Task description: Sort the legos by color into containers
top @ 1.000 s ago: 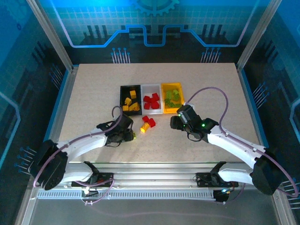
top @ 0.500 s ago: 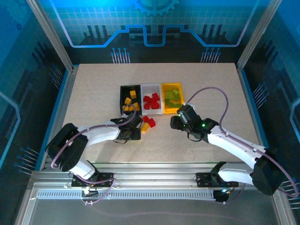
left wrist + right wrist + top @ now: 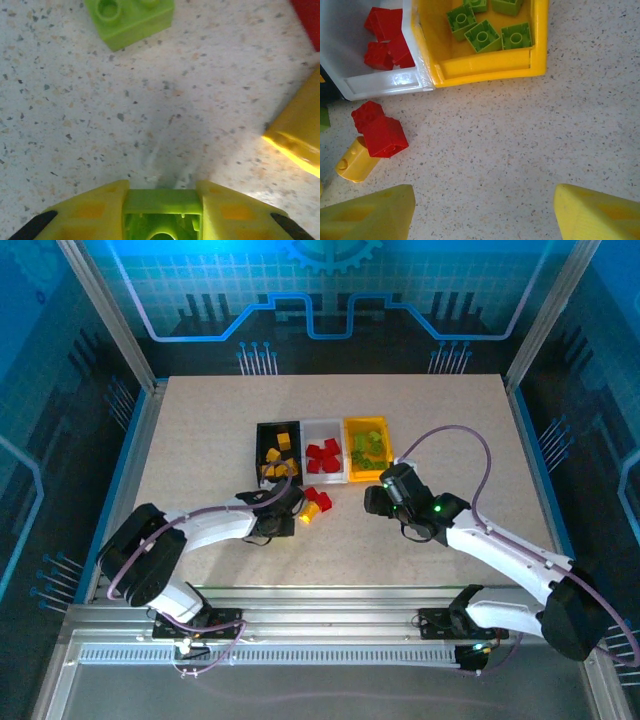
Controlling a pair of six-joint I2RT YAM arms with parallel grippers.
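I will lift my left gripper with its lime green lego up and outward over the yellow bin and let the lego go, because that bin already has green legos in it.
My left gripper is shut on a lime green lego, held just above the speckled table. Ahead of it lie another green lego and, to the right, a yellow lego. In the top view the left gripper is right beside the loose red legos. My right gripper hangs open over bare table, near the yellow bin holding green legos and the white bin holding red ones. The black bin holds yellow legos.
Two loose red legos and a yellow round one lie just in front of the white bin, left of the right gripper. The table has wide free room on both sides of the bins.
The left arm has swung right toward the loose legos. Its jaws have shut on a green lego. The right arm has barely moved.
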